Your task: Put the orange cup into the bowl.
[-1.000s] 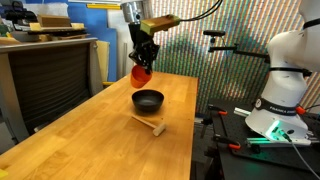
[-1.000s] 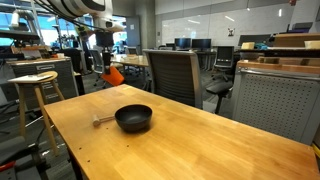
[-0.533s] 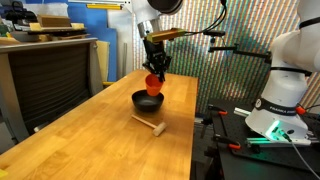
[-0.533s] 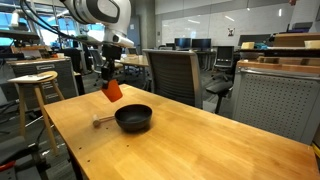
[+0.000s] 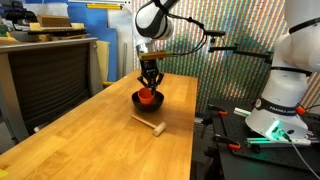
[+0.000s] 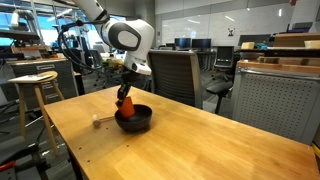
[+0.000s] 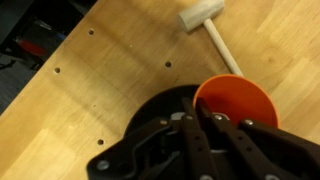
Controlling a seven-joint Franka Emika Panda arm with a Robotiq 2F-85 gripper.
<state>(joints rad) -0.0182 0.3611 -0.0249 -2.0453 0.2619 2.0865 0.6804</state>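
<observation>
Next, my gripper carries the orange cup [image 5: 147, 95] from over one side of the black bowl's rim down and across toward its open middle to release it.
The orange cup [image 5: 147, 95] is held by my gripper [image 5: 150, 82] right at the black bowl [image 5: 138, 102], its lower part inside the bowl's rim. In an exterior view the cup [image 6: 126, 104] hangs tilted over the bowl [image 6: 138, 121] with my gripper [image 6: 126, 92] above it. In the wrist view my fingers [image 7: 200, 125] are shut on the rim of the cup [image 7: 240, 100], and the bowl [image 7: 150, 115] lies under it.
A small wooden mallet [image 5: 150, 125] lies on the wooden table [image 5: 90, 140] near the bowl; it also shows in the wrist view [image 7: 208, 25]. A stool [image 6: 35, 85] and office chairs [image 6: 175, 75] stand beyond the table edge.
My gripper has moved the cup sideways and down, from beside the bowl in the air to within the bowl's rim.
</observation>
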